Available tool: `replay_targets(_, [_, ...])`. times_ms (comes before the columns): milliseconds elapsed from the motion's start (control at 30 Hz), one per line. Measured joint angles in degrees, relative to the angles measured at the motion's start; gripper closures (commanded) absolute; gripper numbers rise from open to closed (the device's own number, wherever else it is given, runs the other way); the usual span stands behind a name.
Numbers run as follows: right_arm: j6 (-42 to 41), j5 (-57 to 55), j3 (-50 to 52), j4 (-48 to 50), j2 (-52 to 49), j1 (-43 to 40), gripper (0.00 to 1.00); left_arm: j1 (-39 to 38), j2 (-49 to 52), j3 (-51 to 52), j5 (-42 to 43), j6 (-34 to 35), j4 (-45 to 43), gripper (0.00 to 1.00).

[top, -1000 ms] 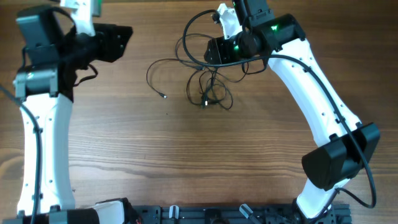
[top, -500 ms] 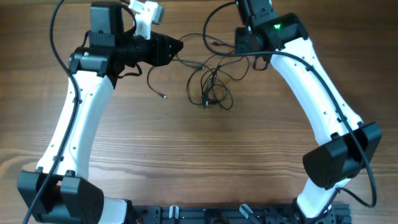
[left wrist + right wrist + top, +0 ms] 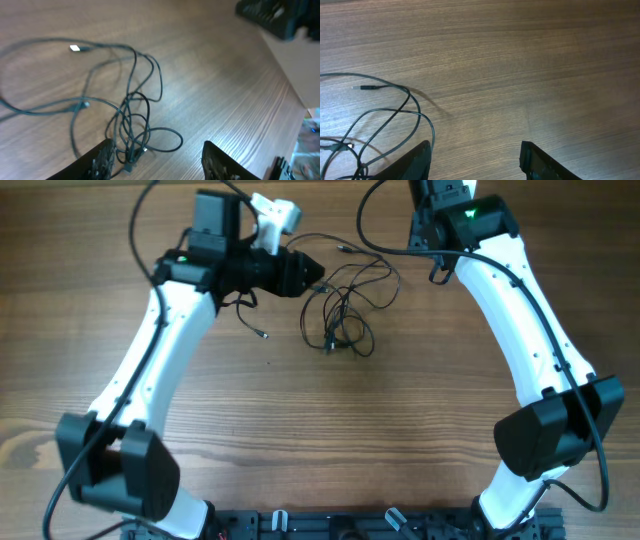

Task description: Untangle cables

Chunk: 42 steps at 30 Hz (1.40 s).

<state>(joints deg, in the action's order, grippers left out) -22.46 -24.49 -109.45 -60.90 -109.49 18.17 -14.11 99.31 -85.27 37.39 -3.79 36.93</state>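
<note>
I will next move my left gripper down and to the right in the overhead view onto the knotted heap's top loop, because it crosses over the other pieces of cable.
The cables (image 3: 340,310) are thin black cords lying in a loose tangle on the wooden table, with a knotted bunch (image 3: 131,145) and several loops spreading out from it. One small plug end (image 3: 75,48) lies at the far side, and another plug end (image 3: 366,88) rests on a strand (image 3: 395,110). My left gripper (image 3: 157,145) hovers open high above the bunch, which shows beside its left finger (image 3: 102,157) in the left wrist view. It reaches in from the left (image 3: 312,275). My right gripper (image 3: 475,145) is open over bare wood, to the right of the strands.
The right arm (image 3: 455,220) reaches from the table's front edge toward the far side, its gripper behind and right of the tangle. A loose cord end (image 3: 262,334) trails out to the left below the left arm. The arms' bases (image 3: 340,525) line the front edge.
The left arm swung in from the far left to the tangle, its jaws widening a little. The right gripper pulled back up and right off the cables, and the raised loop now lies flatter.
</note>
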Motion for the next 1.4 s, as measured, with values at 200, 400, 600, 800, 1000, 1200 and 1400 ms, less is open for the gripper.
replay_targets(200, [0.9, 0.0, 0.0, 0.1, 0.0, 0.0, 0.39, -3.1, 5.4, 0.0, 0.0, 0.0, 0.0, 0.47])
replay_targets(400, [2.0, 0.3, 0.0, 0.0, 0.0, 0.0, 0.38, -5.5, 8.4, 0.0, 0.0, 0.0, 0.0, 0.48])
replay_targets(600, [2.2, 0.7, 0.0, -0.9, 0.0, 0.0, 0.37, -7.2, 10.6, 0.0, -0.2, -0.5, -0.1, 0.5])
replay_targets(800, [2.2, 1.9, 0.0, -0.9, 0.0, 0.0, 0.37, -7.5, 13.1, 0.0, -2.1, -0.7, -0.1, 0.56])
replay_targets(1000, [2.2, 3.5, 0.0, -1.2, 0.0, -0.7, 0.37, -7.5, 13.4, 0.0, -5.2, -1.1, -0.7, 0.56])
replay_targets(1200, [2.2, 8.0, 0.0, -1.3, 0.0, -4.0, 0.39, -7.5, 13.4, 0.0, -6.9, -1.1, -0.7, 0.56])
replay_targets(1400, [2.4, 9.7, 0.0, -1.5, 0.0, -6.2, 0.39, -7.5, 13.7, 0.0, -7.6, -1.1, -1.8, 0.59])
